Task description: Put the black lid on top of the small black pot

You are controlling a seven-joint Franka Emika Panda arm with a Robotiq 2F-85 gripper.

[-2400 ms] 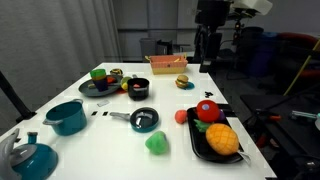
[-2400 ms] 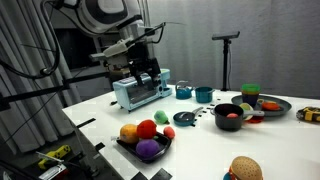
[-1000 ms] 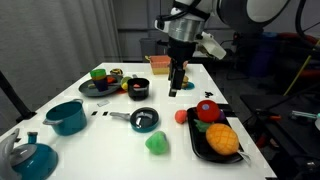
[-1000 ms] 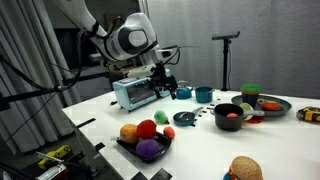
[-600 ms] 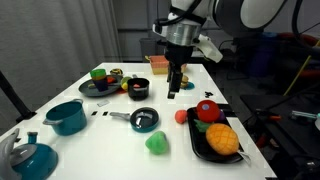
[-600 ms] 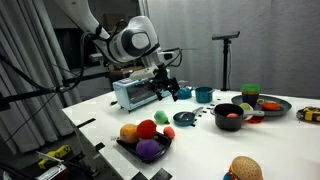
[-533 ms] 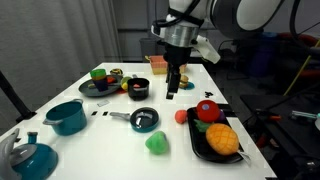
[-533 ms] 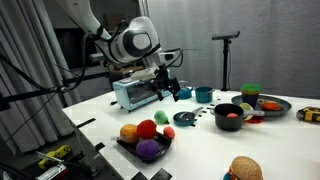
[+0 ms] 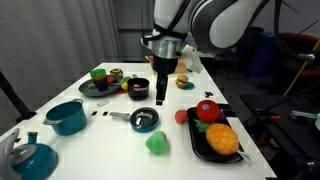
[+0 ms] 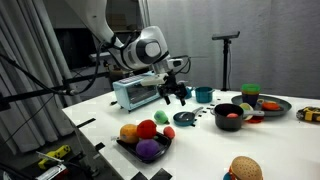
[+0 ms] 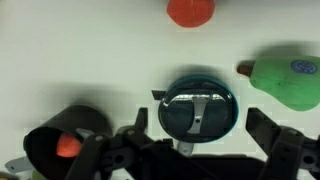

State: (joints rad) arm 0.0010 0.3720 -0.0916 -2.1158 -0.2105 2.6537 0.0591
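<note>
My gripper moves down and a little outward next onto the black lid's metal handle, which shows between my spread fingers but still below them.
The black lid is glossy with a metal strip handle and lies on the teal-rimmed frying pan, also seen in an exterior view. The small black pot stands beyond the pan with a red-orange thing inside; it also shows in the wrist view and in an exterior view. My gripper hangs open and empty a little above the lid. In the wrist view the gripper has its jaws spread to either side of the lid.
A red tomato, a green toy and a black tray of fruit lie near the pan. A teal pot, a teal kettle, a dark plate and a toaster stand around.
The arm has swung from the side of the fruit tray toward the frying pan and come down. The gripper now hangs over the lid. The objects have not moved.
</note>
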